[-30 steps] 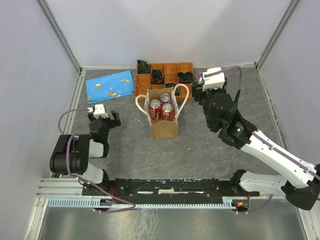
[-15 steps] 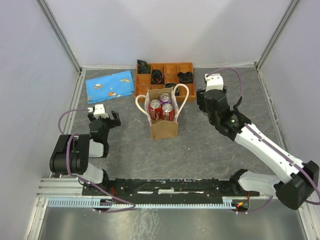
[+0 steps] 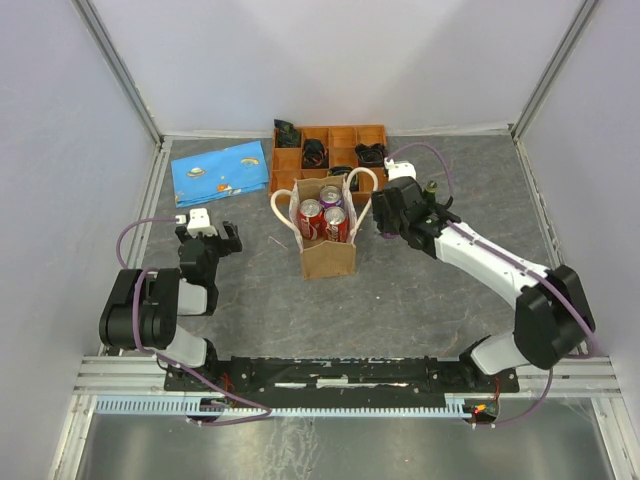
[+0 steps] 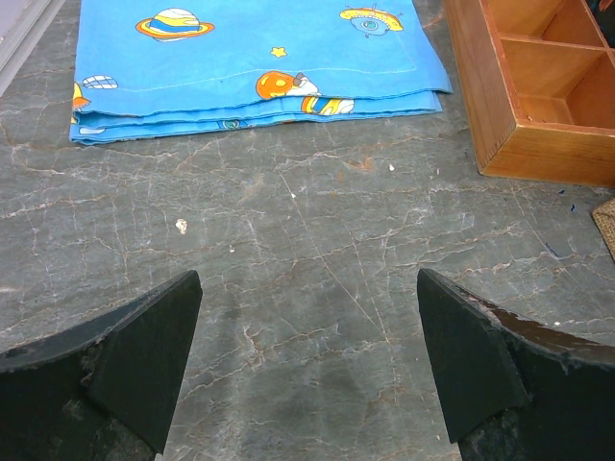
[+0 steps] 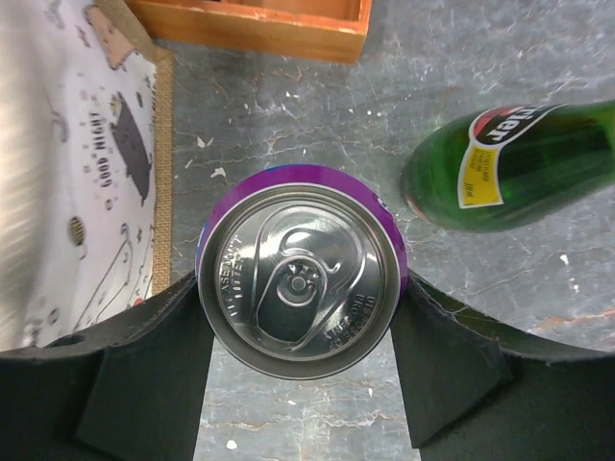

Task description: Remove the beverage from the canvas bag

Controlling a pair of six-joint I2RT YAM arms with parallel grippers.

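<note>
The robot's right gripper will next bring the purple can down onto the tabletop below and let go of it, since that spot between the bag and the green bottle is bare.
The tan canvas bag [image 3: 327, 250] stands upright mid-table with cream loop handles; two red cans [image 3: 311, 212] and a purple can [image 3: 331, 195] show in its open top. Just right of the bag, my right gripper [image 3: 384, 214] points down. In the right wrist view it [image 5: 301, 280] is shut on another purple can [image 5: 301, 280], a finger against each side, over bare table outside the bag; the bag's patterned outer side [image 5: 86, 144] is at the left. My left gripper [image 4: 307, 279] [image 3: 210, 236] hangs open and empty over the table, left of the bag.
A green glass bottle [image 5: 519, 168] [image 3: 432, 188] stands close right of the held can, its top showing behind my right arm. An orange compartmented tray [image 3: 330, 145] sits behind the bag. A folded blue cloth [image 3: 222, 170] lies at the back left.
My right arm has come down just beside the bag, its jaws unchanged. The left arm and the cans in the bag have not moved.
</note>
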